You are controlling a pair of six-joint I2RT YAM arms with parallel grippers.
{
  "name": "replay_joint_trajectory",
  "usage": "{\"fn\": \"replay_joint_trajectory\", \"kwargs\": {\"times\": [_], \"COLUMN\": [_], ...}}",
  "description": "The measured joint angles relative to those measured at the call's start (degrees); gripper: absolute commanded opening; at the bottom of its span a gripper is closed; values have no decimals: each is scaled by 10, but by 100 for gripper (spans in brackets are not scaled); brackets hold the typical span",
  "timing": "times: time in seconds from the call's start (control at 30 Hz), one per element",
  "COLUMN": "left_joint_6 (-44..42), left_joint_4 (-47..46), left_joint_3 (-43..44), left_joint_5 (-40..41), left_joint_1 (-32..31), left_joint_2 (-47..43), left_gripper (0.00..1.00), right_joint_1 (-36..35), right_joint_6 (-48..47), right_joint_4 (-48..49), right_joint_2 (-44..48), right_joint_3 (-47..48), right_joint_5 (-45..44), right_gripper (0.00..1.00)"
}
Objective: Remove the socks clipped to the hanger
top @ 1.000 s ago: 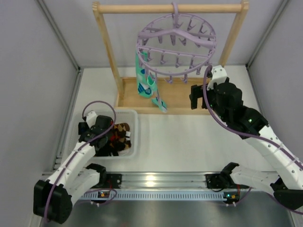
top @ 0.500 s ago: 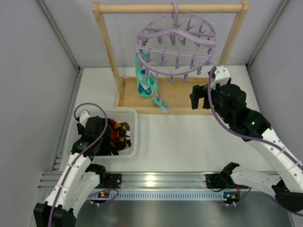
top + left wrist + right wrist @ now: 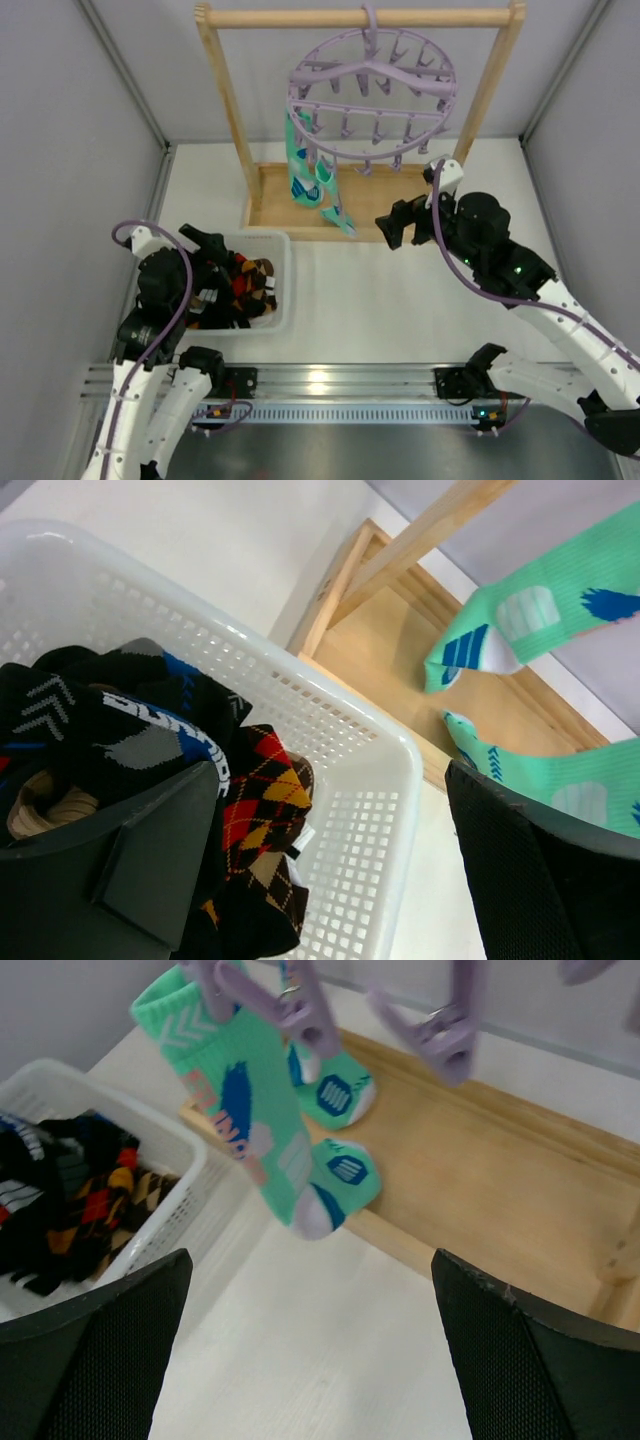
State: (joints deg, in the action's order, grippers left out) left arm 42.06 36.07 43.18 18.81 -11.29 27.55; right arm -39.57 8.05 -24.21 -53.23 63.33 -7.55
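Observation:
To get around the near teal sock's toe, which hangs free below the clip [image 3: 300,1015], my right gripper needs to lower and shift toward the basket [image 3: 285,270] first.
The lavender hanger [image 3: 372,85] hangs from the wooden rail, with teal-mint socks [image 3: 305,170] clipped at its left side. The right wrist view shows two teal socks, one held by a lavender clip [image 3: 300,1015]. My right gripper [image 3: 400,222] is open and holds nothing; it hovers over the table right of those socks [image 3: 315,1350]. Argyle socks [image 3: 250,278] and a dark sock [image 3: 110,720] lie in the white basket [image 3: 285,270]. My left gripper [image 3: 213,272] is open at the basket's left side, above the pile [image 3: 335,880], gripping nothing.
A wooden frame with a top rail [image 3: 300,17] and a tray-like base [image 3: 380,200] stands at the back. The basket's rim [image 3: 380,730] lies close to the base's front edge. Grey walls enclose the table on the left, right and back.
My left gripper has opened and drawn back to the left, leaving the socks in the basket. My right gripper has shifted left and lower, toward the teal socks, still open.

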Motion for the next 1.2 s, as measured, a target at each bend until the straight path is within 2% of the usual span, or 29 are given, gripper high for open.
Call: {"fn": "replay_joint_trajectory", "kwargs": {"times": [0.1, 0.27, 0.43, 0.63, 0.73, 0.93, 1.03, 1.07, 1.17, 1.2], "left_joint_6": [-16, -43, -65, -78, -82, -84, -84, -84, -84, -85], "left_joint_4": [11, 23, 26, 27, 30, 37, 43, 43, 43, 44], "left_joint_3": [25, 63, 97, 118, 118, 140, 181, 197, 254, 274], "left_joint_5": [-20, -69, -128, -193, -206, -210, -212, -212, -216, -218], "left_joint_1": [0, 0, 0, 0, 0, 0, 0, 0, 0, 0], "left_joint_2": [-5, -11, -5, 31, 36, 41, 67, 78, 122, 137], "left_gripper": [98, 98, 98, 98, 99, 98, 98, 98, 98, 98], "right_joint_1": [0, 0, -6, -25, -28, -52, -76, -84, -114, -127], "right_joint_6": [8, 11, -8, -55, -71, -93, -103, -107, -118, -123], "right_joint_4": [88, 219, 339, 482, 528, 589, 612, 628, 669, 679], "right_joint_2": [12, -20, -95, -200, -239, -313, -342, -347, -351, -351], "right_joint_3": [-74, -170, -206, -206, -206, -206, -207, -211, -230, -233], "right_joint_5": [76, 132, 130, 83, 71, 49, 23, 16, -25, -38], "right_gripper": [99, 99, 97, 84, 75, 48, 24, 11, 0, 0]}}
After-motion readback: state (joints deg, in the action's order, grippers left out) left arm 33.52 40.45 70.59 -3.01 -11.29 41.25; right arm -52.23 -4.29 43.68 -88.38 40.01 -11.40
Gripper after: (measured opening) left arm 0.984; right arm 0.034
